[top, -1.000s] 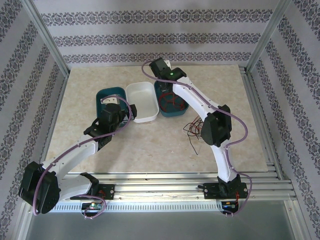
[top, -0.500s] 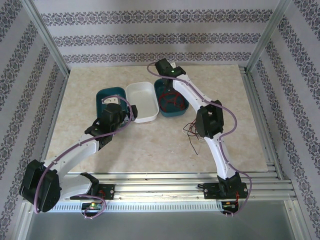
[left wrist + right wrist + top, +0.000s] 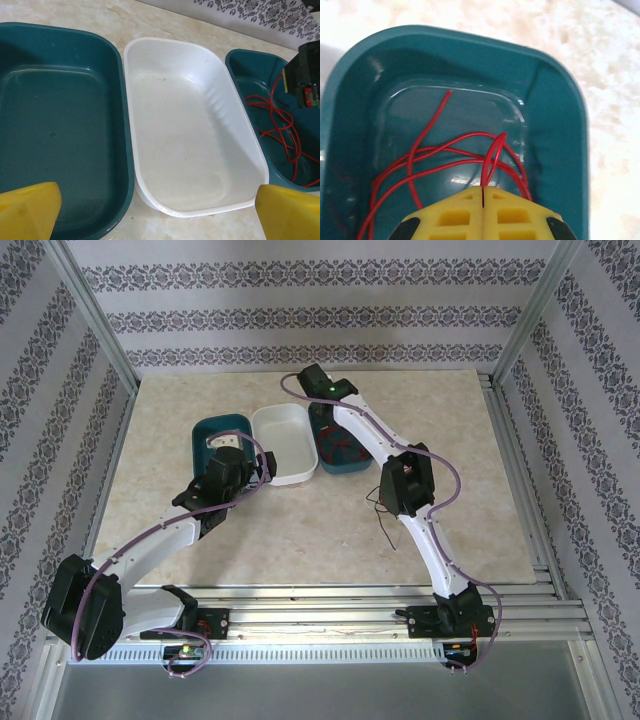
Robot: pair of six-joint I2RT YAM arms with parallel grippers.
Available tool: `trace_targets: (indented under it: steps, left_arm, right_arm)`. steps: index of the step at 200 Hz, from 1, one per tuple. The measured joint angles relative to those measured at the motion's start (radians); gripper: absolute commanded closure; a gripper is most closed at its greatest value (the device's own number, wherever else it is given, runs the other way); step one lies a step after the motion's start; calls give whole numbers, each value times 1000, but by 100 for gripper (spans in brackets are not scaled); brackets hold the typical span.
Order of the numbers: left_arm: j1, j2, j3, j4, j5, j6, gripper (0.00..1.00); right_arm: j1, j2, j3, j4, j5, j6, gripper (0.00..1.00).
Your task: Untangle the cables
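Note:
My right gripper is pinching the loop, which is raised above the red cables on the bottom of the teal tray. I will lower my right gripper toward the cables and let go of the loop.
Red cables [image 3: 445, 155] lie looped in the right teal tray [image 3: 560, 100]. My right gripper [image 3: 483, 189] is shut on a loop of red cable that rises from its fingertips. From above, the right gripper [image 3: 330, 420] reaches down into that tray [image 3: 358, 465], over the red cables [image 3: 340, 450]. A few thin dark and pale cables [image 3: 383, 512] lie on the table beside the right arm's elbow. My left gripper [image 3: 160, 212] stands open with nothing between its yellow fingers [image 3: 30, 210], at the near ends of the white tray [image 3: 190, 125] and the left teal tray [image 3: 60, 125].
The three trays stand side by side at the back middle of the table: left teal tray [image 3: 205, 430], white tray [image 3: 285, 440], right teal tray. Metal rails [image 3: 320, 595] run along the near edge. Patterned walls close in the sides and back.
The right arm's elbow has swung left and toward the trays, and its wrist has shifted a little over the right teal tray, still gripping red cable. The left arm has barely moved.

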Motion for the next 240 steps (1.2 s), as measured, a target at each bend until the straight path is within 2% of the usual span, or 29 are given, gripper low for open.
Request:
trace_targets:
  steps: [42,67,104,122,138,159,192,216,240]
  left_arm:
    - [0,0,0,0,0,0,1]
    - [0,0,0,0,0,0,1]
    - [0,0,0,0,0,0,1]
    - [0,0,0,0,0,0,1]
    - [0,0,0,0,0,0,1]
    - [0,0,0,0,0,0,1]
    - [0,0,0,0,0,0,1]
    - [0,0,0,0,0,0,1]
    - [0,-1,0,0,-1,0,1]
  right_arm:
    - [-2,27,0,-6,-83,0,100]
    - [-9,27,0,-6,-149,1,95]
    - [-23,36,14,-8,-207,2,94]
    - [-32,60,50,-8,-222,5,89]
    - [-41,80,66,-7,-242,9,79]
    - [-47,97,66,-9,-267,20,75]
    - [-50,97,66,-11,-282,29,62]
    - [-50,90,64,-11,-282,27,60]
    - [-50,37,37,-12,-277,27,53]
